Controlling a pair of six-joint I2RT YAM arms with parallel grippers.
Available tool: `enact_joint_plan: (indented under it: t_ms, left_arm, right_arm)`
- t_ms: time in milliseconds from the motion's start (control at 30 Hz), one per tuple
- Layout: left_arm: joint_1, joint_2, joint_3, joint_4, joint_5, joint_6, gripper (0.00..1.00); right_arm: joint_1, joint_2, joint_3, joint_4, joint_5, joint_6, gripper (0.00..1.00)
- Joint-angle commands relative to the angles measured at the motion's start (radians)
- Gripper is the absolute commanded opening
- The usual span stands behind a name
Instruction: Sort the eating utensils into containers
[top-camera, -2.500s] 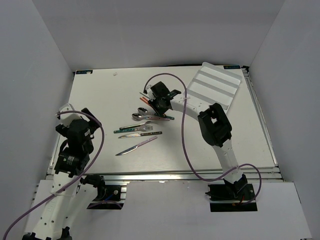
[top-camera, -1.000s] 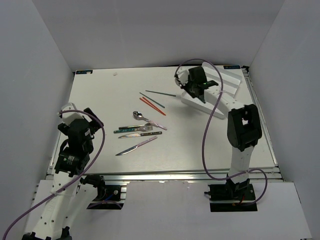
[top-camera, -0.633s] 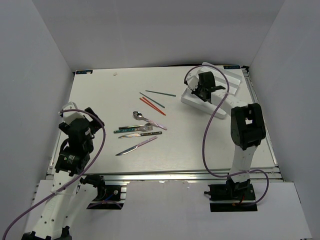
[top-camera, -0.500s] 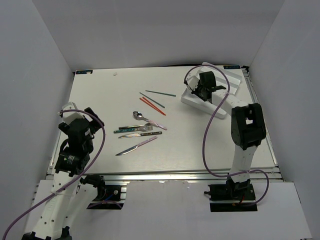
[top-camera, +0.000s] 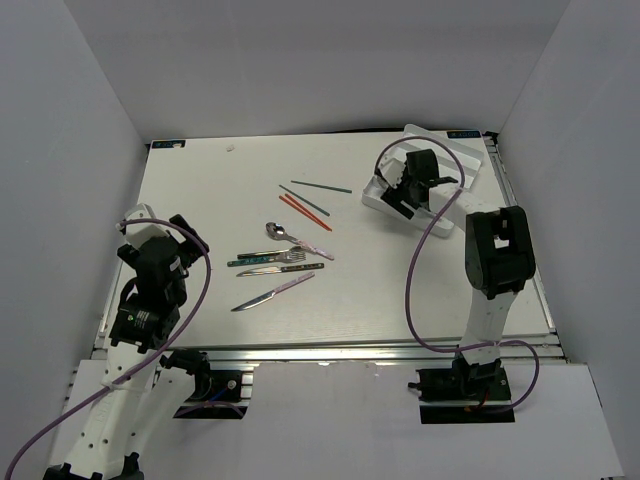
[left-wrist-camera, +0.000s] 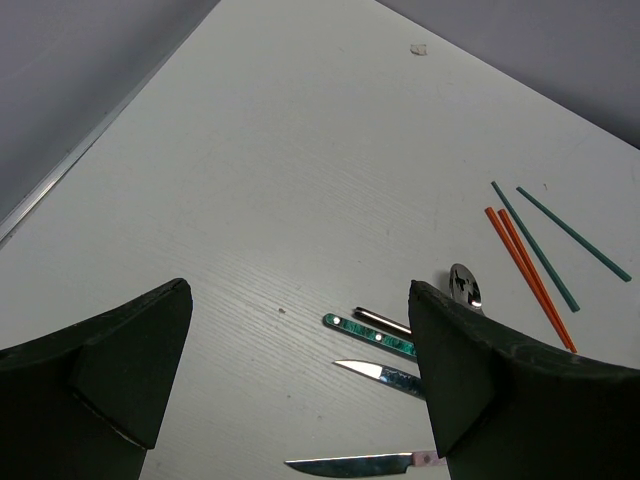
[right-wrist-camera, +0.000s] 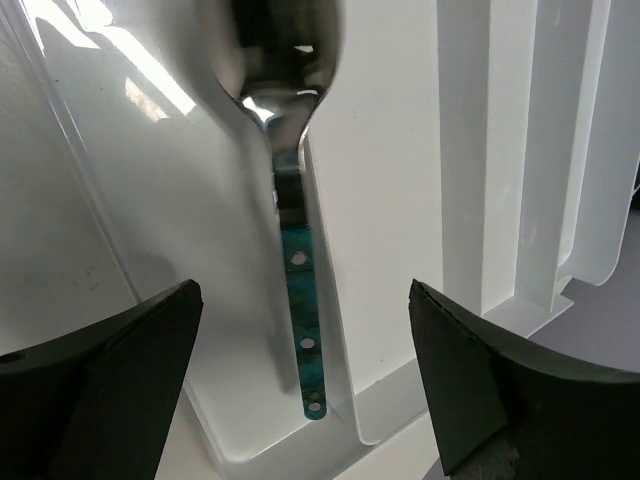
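Observation:
I will move my right gripper left in the top view and down onto the pink-handled spoon's neck (top-camera: 293, 239), because the green-handled spoon lies free in its slot.
The white tray (top-camera: 455, 158) of containers lies at the back right. My right gripper (top-camera: 400, 188) hovers over its near-left end, open. In the right wrist view a green-handled spoon (right-wrist-camera: 299, 300) lies free in the outermost slot against a divider (right-wrist-camera: 470, 150), below my open right gripper (right-wrist-camera: 303, 290). On the table remain another spoon (top-camera: 297, 238), a green-handled fork (top-camera: 266, 257), a dark-handled knife (top-camera: 281, 269), a pink-handled knife (top-camera: 272, 291), red-orange chopsticks (top-camera: 305, 212) and green chopsticks (top-camera: 321, 186). My left gripper (top-camera: 160, 245) is open at the near left, away from them (left-wrist-camera: 300, 300).
White walls enclose the table on three sides. A small white scrap (top-camera: 231, 147) lies near the back left edge. The right arm's purple cable (top-camera: 412, 290) loops over the table's right half.
My right gripper carried the green-handled spoon from the utensil group to the tray, then opened; the spoon now lies in the slot. The left arm has not moved.

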Motion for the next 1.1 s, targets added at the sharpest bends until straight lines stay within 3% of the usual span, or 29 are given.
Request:
enact_joint_plan:
  t_ms: [0, 300, 400, 467, 500, 533, 567, 600, 633, 733, 833, 867, 967, 1067]
  left_arm:
    - [0.002, 0.0, 0.003, 0.008, 0.014, 0.01, 0.98]
    - [0.002, -0.003, 0.003, 0.008, 0.011, 0.01, 0.98]
    - [0.002, -0.003, 0.003, 0.008, 0.007, 0.01, 0.98]
    - [0.002, -0.001, 0.003, 0.009, 0.01, 0.012, 0.98]
    - [0.002, 0.002, 0.002, 0.009, 0.008, 0.012, 0.98]
    - [0.002, 0.003, 0.002, 0.008, 0.007, 0.012, 0.98]
    - [0.002, 0.006, 0.003, 0.008, 0.007, 0.012, 0.98]
    - [0.002, 0.008, 0.003, 0.008, 0.005, 0.012, 0.98]
    - [0.002, 0.011, 0.003, 0.009, 0.004, 0.012, 0.98]
    - [0.002, 0.011, 0.003, 0.005, -0.002, 0.012, 0.98]
    - [0.002, 0.009, 0.003, 0.003, -0.01, 0.01, 0.98]
    - [0.002, 0.011, 0.003, 0.003, -0.01, 0.01, 0.98]
    - [0.002, 0.014, 0.002, 0.002, -0.01, 0.009, 0.98]
    - [0.002, 0.017, 0.002, 0.005, -0.001, 0.012, 0.98]
  right_arm:
    - [-0.003, -0.073, -0.006, 0.03, -0.035, 0.004, 0.89]
    - [-0.001, -0.127, 0.046, 0.009, -0.105, 0.067, 0.89]
    - [0.014, -0.191, 0.04, 0.058, -0.144, 0.167, 0.89]
    - [0.094, -0.251, 0.043, 0.111, -0.032, 0.263, 0.89]
    - [0.129, -0.265, 0.048, 0.133, 0.112, 0.327, 0.89]
    - [0.185, -0.271, 0.08, 0.142, 0.17, 0.424, 0.89]
    - [0.203, -0.27, 0.116, 0.106, 0.172, 0.639, 0.89]
    - [0.203, -0.245, 0.15, -0.001, 0.058, 0.667, 0.89]
    - [0.201, -0.226, 0.17, -0.029, -0.239, 0.661, 0.89]
    - [0.287, -0.127, 0.27, -0.134, -0.314, 0.731, 0.88]
    - [0.393, -0.07, 0.279, -0.14, -0.25, 0.713, 0.77]
    - [0.411, -0.04, 0.282, -0.146, -0.231, 0.711, 0.61]
    - [0.464, 0.029, 0.315, -0.187, -0.211, 0.699, 0.38]
    - [0.507, 0.078, 0.359, -0.213, -0.23, 0.684, 0.4]
